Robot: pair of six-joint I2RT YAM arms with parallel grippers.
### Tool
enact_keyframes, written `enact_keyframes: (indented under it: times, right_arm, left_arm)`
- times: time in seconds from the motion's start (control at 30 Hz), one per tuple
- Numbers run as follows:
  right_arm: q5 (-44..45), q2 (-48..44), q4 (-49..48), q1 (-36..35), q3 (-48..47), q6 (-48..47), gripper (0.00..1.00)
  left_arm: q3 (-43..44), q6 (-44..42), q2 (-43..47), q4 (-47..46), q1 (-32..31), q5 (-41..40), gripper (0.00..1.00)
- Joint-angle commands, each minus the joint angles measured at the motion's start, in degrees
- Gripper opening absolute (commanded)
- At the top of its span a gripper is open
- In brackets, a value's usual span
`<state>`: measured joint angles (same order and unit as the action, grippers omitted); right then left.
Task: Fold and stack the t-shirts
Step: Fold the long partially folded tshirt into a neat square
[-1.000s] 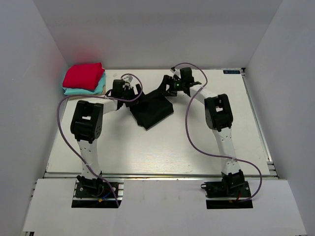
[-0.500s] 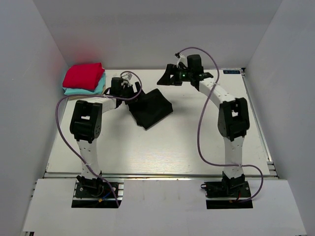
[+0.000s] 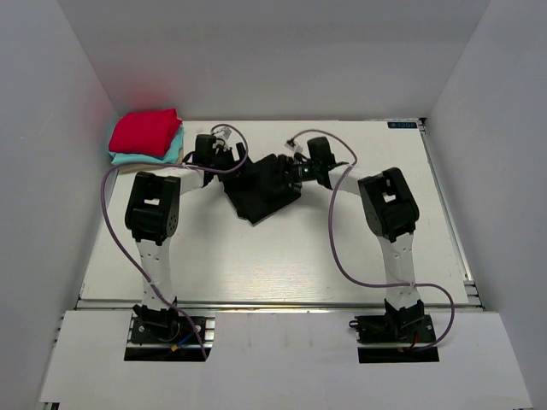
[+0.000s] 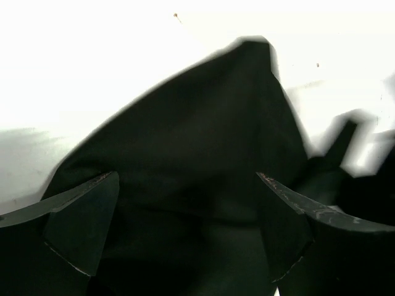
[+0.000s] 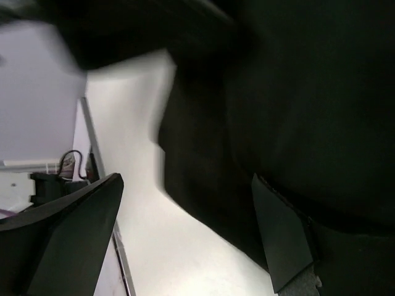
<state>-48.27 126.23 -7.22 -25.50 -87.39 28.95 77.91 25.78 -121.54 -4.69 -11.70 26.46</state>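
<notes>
My left gripper will next draw back and close on the black t-shirt's stack-side edge (image 3: pixel 229 190), as that edge lies behind it and its fingers straddle broad cloth.
A black t-shirt (image 3: pixel 261 195) lies folded into a rough rectangle at the middle back of the table. My left gripper (image 3: pixel 237 162) is at its back-left edge, open; in the left wrist view the black cloth (image 4: pixel 203 135) fills the space under and between the wide-apart fingers of the gripper (image 4: pixel 188 228). My right gripper (image 3: pixel 290 170) is low at the shirt's back-right edge, open. In the right wrist view the cloth (image 5: pixel 296 92) sits beside the right finger, with bare table between the fingers of the gripper (image 5: pixel 185 237). A red t-shirt (image 3: pixel 145 131) tops a folded stack over a teal one (image 3: pixel 161 156).
The stack sits in the back-left corner against the left wall (image 3: pixel 51 171). White walls enclose the table (image 3: pixel 256 256) on three sides. A metal rail (image 3: pixel 449 222) runs along the right edge. Purple cables (image 3: pixel 335 239) loop off both arms.
The right arm lifted back off the black shirt half a second ago, then came down again at its back-right edge. The left arm has hardly moved. Both grippers stayed open.
</notes>
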Motion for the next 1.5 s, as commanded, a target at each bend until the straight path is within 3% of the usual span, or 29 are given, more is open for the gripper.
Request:
enact_keyframes:
  times: [0.0, 0.2, 0.3, 0.5, 0.67, 0.83, 1.0, 1.1, 1.23, 1.47]
  right_arm:
    - [0.53, 2.26, -9.11, 1.50, 5.65, 5.15, 0.90]
    - [-2.33, 8.15, -19.31, 2.56, 11.88, 11.36, 0.90]
    - [-2.97, 6.40, -18.27, 1.77, 13.13, 9.47, 0.90]
    - [1.33, -6.94, -10.19, -0.34, 16.02, 0.51, 0.90]
    - [4.14, -16.10, -4.65, -1.57, 12.17, -4.34, 0.90]
    - [8.97, -25.49, -2.89, -1.93, 13.48, -6.01, 0.90]
    - [20.83, -34.20, -1.31, -1.84, 21.55, -6.01, 0.90]
    - [28.38, -38.95, 1.68, -1.66, 25.06, -6.71, 0.90]
    - [37.71, -44.48, 5.11, -1.49, 27.98, -7.32, 0.90]
    - [45.53, -49.77, 10.91, -1.40, 30.61, -8.21, 0.90]
  left_arm:
    - [2.59, -1.26, -2.38, 1.35, 0.81, -0.53, 1.00]
    - [5.32, -1.26, -6.16, 1.96, 1.33, 1.83, 1.00]
    - [7.42, -1.87, -8.19, 1.00, 1.33, 4.03, 1.00]
    - [16.74, -3.37, -11.27, 0.83, 1.33, 12.11, 1.00]
    - [18.07, -4.42, -4.08, 1.00, 1.33, 10.38, 1.00]
    - [12.73, -7.24, 6.99, 6.43, 0.28, 2.91, 1.00]
    - [5.42, -7.25, 17.55, 14.42, 0.28, -7.28, 1.00]
    - [3.14, -6.44, 19.40, 20.50, -0.24, -9.76, 1.00]
    - [-4.93, -4.17, 20.72, 17.88, -0.78, -7.12, 1.00]
    - [-9.00, -2.58, 17.92, 17.08, -2.53, -7.91, 1.00]
